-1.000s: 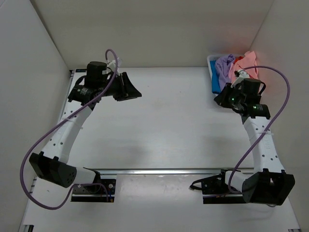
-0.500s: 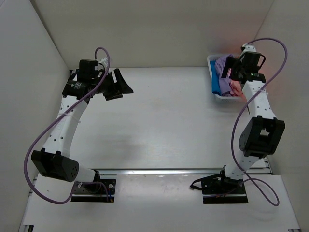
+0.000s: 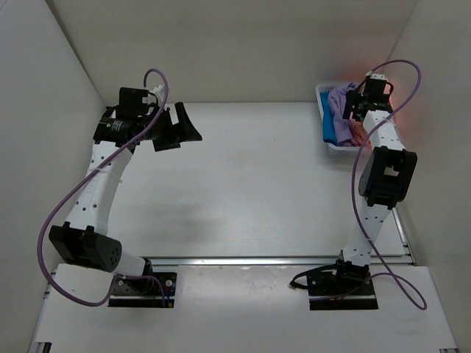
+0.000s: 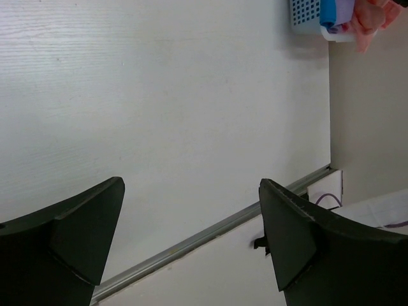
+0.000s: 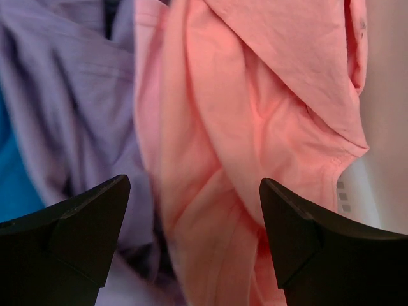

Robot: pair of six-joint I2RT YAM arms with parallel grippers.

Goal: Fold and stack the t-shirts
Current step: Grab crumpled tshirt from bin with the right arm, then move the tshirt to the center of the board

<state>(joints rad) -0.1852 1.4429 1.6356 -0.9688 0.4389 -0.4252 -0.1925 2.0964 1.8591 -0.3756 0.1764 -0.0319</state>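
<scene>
The salmon-pink t-shirt's raised fold [image 3: 356, 124] [image 5: 203, 205] is between my right gripper's open fingers, which need to go down a little before they close on it.
Several crumpled t-shirts lie piled in the white basket [image 3: 321, 91] at the table's far right corner: a lavender one [image 3: 340, 101], a blue one [image 3: 329, 129] and a salmon-pink one [image 3: 358, 133]. My right gripper [image 3: 352, 104] hangs open just above the pile. In the right wrist view its fingers straddle the salmon-pink t-shirt [image 5: 255, 95], with the lavender t-shirt [image 5: 64, 76] to the left and a strip of the blue one [image 5: 13, 172] at the edge. Nothing is gripped. My left gripper [image 3: 179, 132] stands open and empty over the far left of the table [image 3: 250, 184].
The left wrist view shows bare white tabletop [image 4: 159, 95], the metal rail [image 4: 191, 239] at the near edge and the basket [image 4: 305, 14] far off at the upper right. White walls close in the table on the left, back and right.
The right arm swung from beside the basket to above the pile and its jaws opened. The left gripper opened wider and drew slightly left.
</scene>
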